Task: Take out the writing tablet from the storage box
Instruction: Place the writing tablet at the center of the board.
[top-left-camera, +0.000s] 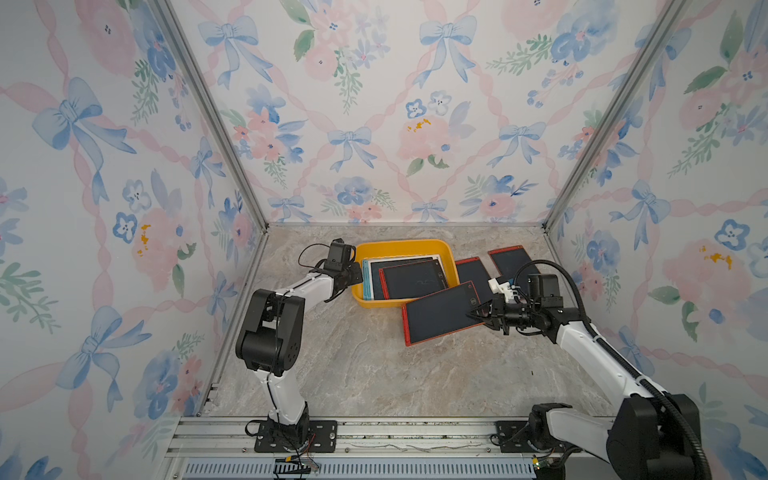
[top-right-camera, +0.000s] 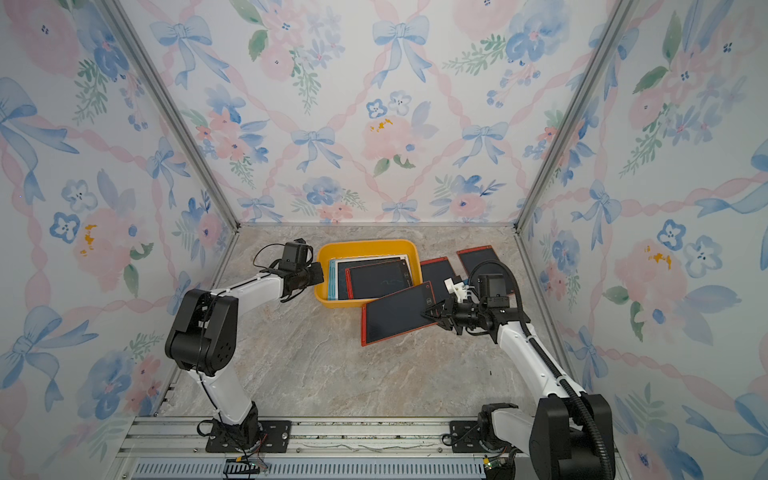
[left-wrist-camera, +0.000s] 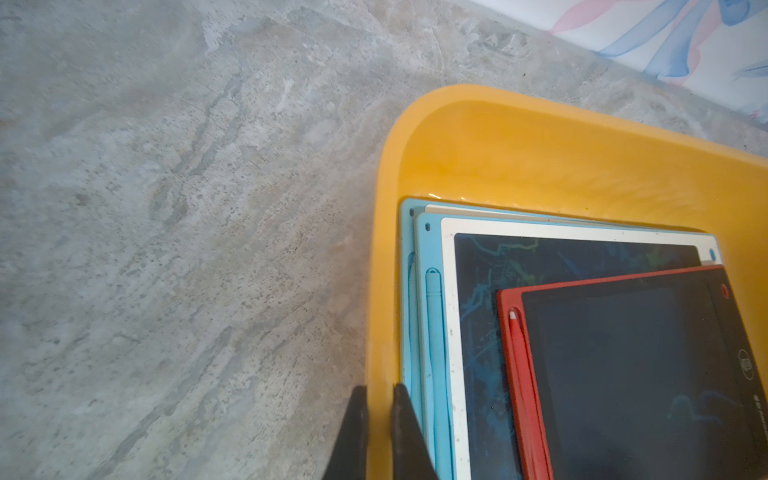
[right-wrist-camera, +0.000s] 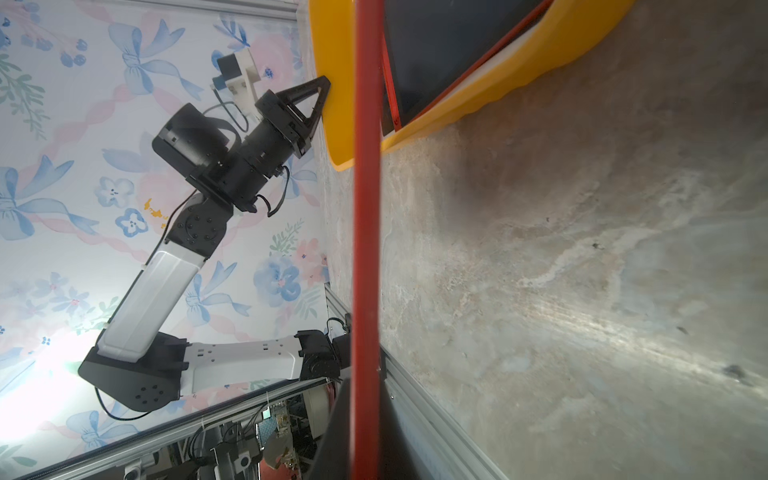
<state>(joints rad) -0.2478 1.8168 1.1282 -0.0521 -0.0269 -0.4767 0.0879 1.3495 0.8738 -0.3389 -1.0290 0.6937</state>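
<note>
My right gripper draws the tablet back next, lowers and releases it flat there, since clear tabletop in front of the box lies back and below.
The yellow-orange storage box stands at the back middle of the marble table. In it lies a stack of tablets: a red-framed one on top, a white-framed one and blue ones under it. My left gripper is shut on the box's left rim. My right gripper is shut on the right end of a red-framed writing tablet. This tablet is tilted, its far edge over the box's front right corner. In the right wrist view it shows edge-on.
Two more red-framed tablets lie on the table right of the box, behind my right wrist. Flowered walls close in the left, back and right sides. An aluminium rail runs along the front with both arm bases on it.
</note>
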